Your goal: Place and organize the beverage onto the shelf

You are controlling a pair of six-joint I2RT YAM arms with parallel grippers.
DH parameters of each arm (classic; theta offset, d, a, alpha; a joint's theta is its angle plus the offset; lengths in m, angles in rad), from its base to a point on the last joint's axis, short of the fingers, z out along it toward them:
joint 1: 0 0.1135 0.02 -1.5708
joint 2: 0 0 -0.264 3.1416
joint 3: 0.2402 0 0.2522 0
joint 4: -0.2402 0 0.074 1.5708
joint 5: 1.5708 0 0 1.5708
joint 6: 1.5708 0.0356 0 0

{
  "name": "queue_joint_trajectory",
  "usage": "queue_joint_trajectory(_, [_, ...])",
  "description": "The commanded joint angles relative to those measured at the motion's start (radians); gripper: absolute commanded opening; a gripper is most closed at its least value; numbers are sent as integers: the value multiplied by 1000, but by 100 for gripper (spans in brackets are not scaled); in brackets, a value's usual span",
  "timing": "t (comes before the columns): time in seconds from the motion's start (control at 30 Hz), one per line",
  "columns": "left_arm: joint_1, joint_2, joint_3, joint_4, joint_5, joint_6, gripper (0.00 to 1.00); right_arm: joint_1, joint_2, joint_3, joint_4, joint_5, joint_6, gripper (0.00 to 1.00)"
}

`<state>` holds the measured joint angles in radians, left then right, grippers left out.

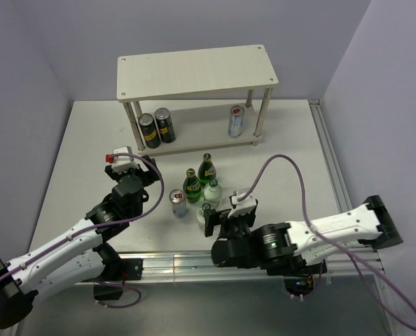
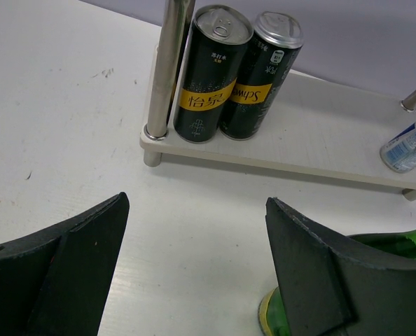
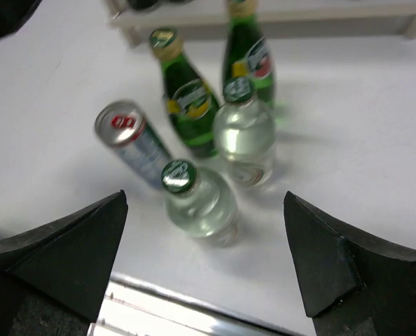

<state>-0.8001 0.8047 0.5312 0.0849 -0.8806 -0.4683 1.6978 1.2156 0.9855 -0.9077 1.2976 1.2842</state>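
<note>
The nearest clear bottle's green cap (image 1: 206, 206) (image 3: 179, 176) has both sides free, so I will next move my right gripper down and left in the top view, onto it.
The beige two-tier shelf (image 1: 194, 70) stands at the back. Its lower board (image 2: 320, 140) holds two dark cans with yellow bands (image 2: 211, 73) (image 2: 260, 73) at the left and a silver can (image 1: 236, 120) at the right. On the table in front stand two green bottles (image 1: 206, 168) (image 1: 192, 185), two clear green-capped bottles (image 1: 212, 190) (image 1: 205, 213) and a silver can (image 1: 178, 203). My left gripper (image 2: 197, 210) is open and empty, facing the shelf's left end. My right gripper (image 3: 206, 199) is open above the nearest clear bottle (image 3: 197, 203).
A metal rail (image 1: 173, 264) runs along the table's near edge, close under the right gripper. A shelf leg (image 2: 167, 70) stands just left of the dark cans. A green bottle (image 2: 390, 245) stands close behind my left gripper's right finger.
</note>
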Motion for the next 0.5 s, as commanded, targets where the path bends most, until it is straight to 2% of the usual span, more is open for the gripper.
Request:
queue_joint_trajectory(0.0, [-1, 10, 19, 3, -11, -6, 85, -42, -200, -145, 704, -329, -770, 100])
queue_joint_trajectory(0.07, [-1, 8, 16, -1, -17, -9, 85, -49, -203, -116, 621, -266, -731, 99])
queue_joint_trajectory(0.1, [-1, 2, 15, -2, -17, -9, 85, -52, -153, -67, 507, -239, -662, 99])
queue_joint_trajectory(0.17, [-2, -1, 12, 3, -17, -7, 85, -53, -96, -36, 458, -215, -629, 99])
queue_joint_trajectory(0.3, [-1, 2, 15, 0, -20, -7, 85, -55, 2, -50, 577, -286, -651, 99])
queue_joint_trajectory(0.47, [-2, 1, 12, -4, -18, -9, 85, -95, 62, -80, 624, -290, -605, 99])
